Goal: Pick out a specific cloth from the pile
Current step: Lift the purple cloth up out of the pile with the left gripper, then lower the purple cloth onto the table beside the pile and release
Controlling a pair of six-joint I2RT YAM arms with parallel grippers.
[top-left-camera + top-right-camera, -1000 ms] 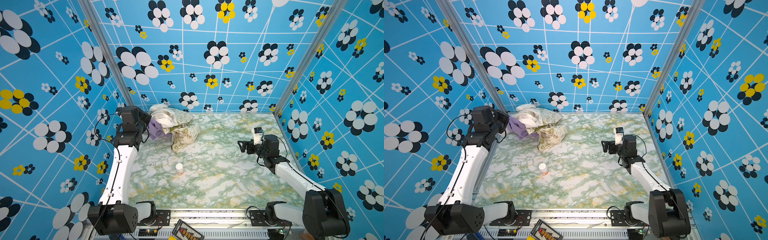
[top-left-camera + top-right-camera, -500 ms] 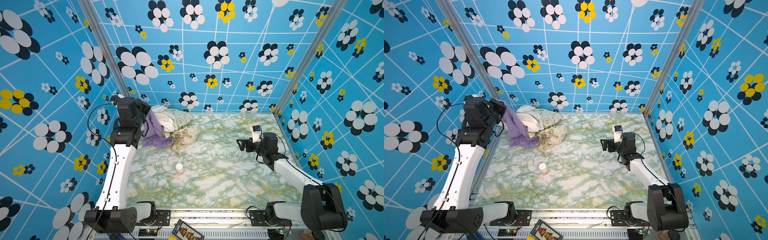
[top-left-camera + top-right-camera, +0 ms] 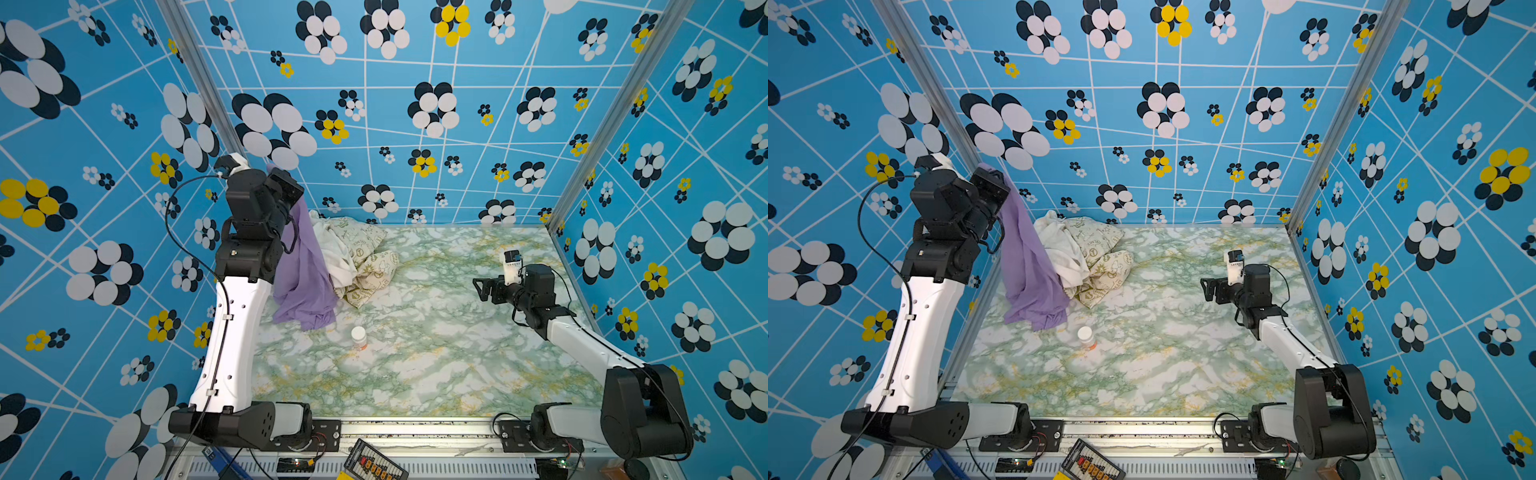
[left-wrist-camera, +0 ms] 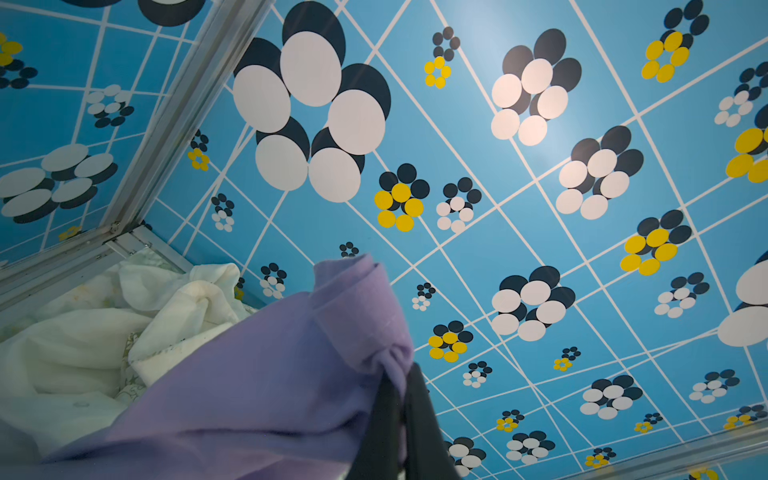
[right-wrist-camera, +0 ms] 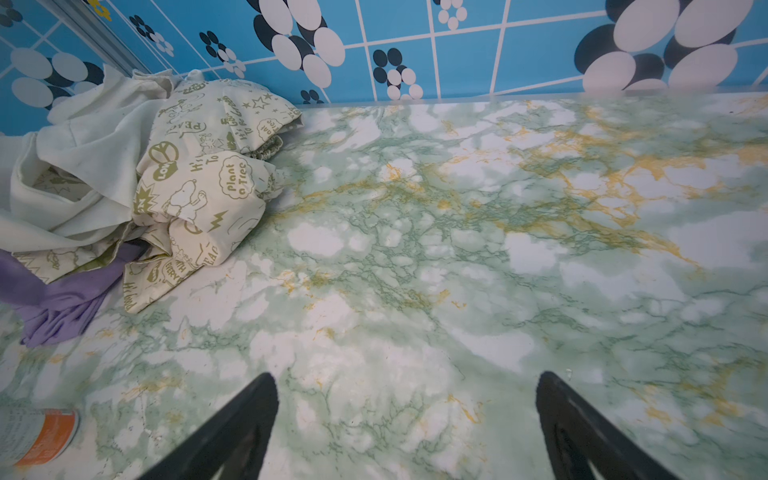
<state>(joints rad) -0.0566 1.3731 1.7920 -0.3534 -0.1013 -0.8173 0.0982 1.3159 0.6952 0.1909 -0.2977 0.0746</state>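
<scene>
The left gripper rises and swings across the pile next. The lavender cloth (image 3: pixel 303 270) then comes down and is released, as the bare tabletop past the pile lies below.
My left gripper (image 3: pixel 277 175) (image 3: pixel 991 179) is raised high at the back left, shut on the top end of the lavender cloth (image 3: pixel 303 270) (image 3: pixel 1030 270). The cloth hangs down from it, and its lower end rests on the table beside the pile (image 3: pixel 357 257) (image 3: pixel 1088 253). In the left wrist view the shut fingers (image 4: pixel 415 399) pinch a bunched fold of the cloth (image 4: pixel 270 374). The pile (image 5: pixel 187 166) is a white cloth and a cream cloth with green print. My right gripper (image 3: pixel 480 289) (image 3: pixel 1206 289) (image 5: pixel 405 382) is open and empty, low over the table at the right.
A small white-capped bottle with an orange label (image 3: pixel 359 336) (image 3: pixel 1086 336) (image 5: pixel 37 432) stands on the marble-patterned table (image 3: pixel 436 353), in front of the cloth's lower end. Blue flowered walls close in the left, back and right sides.
My left gripper has risen from the pile with the lavender cloth, drawing it up into a long hanging strip. The right arm has barely moved.
</scene>
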